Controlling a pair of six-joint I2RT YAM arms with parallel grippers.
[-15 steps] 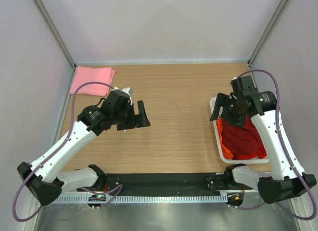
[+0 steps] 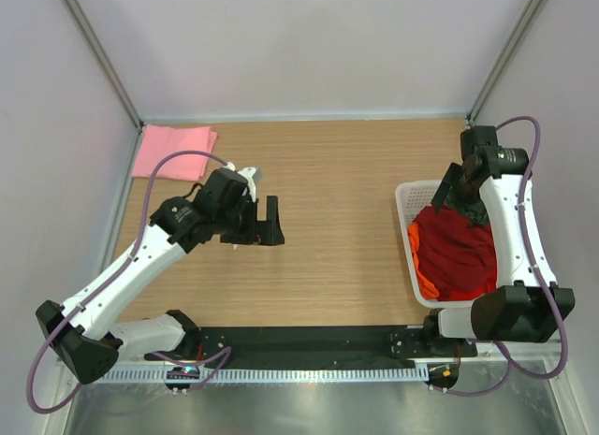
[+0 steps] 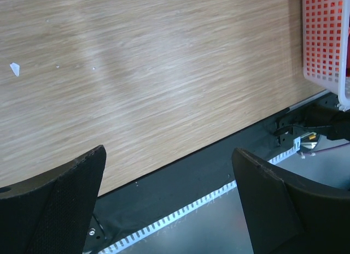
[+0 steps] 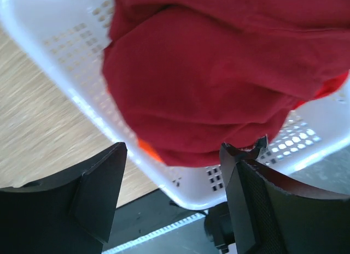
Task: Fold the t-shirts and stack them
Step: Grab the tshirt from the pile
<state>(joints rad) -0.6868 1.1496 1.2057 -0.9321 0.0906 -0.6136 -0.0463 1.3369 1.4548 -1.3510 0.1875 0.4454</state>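
Note:
My right gripper lowers next and closes on the far part of the dark red t-shirt in the basket, as that shirt lies on the orange one.
A folded light pink t-shirt [image 2: 173,152] lies at the table's far left corner. A dark red t-shirt [image 2: 456,253] [image 4: 208,74] is heaped in the white slotted basket [image 2: 404,203] [image 4: 60,52] on the right. An orange t-shirt [image 2: 426,283] [image 4: 147,149] peeks out under it. My right gripper [image 2: 457,195] [image 4: 175,172] hangs open over the basket's far end, just above the dark red cloth, with nothing between its fingers. My left gripper [image 2: 262,220] [image 3: 169,183] is open and empty above the bare wood left of centre.
The basket [image 3: 322,41] stands near the table's right edge, close to the right wall. A black strip and a slotted metal rail [image 2: 299,371] run along the near edge by the arm bases. A small white scrap [image 3: 15,69] lies on the wood.
My right wrist has swung back and to the right and turned, so the gripper now points down at the basket's far end. My left gripper has shifted slightly.

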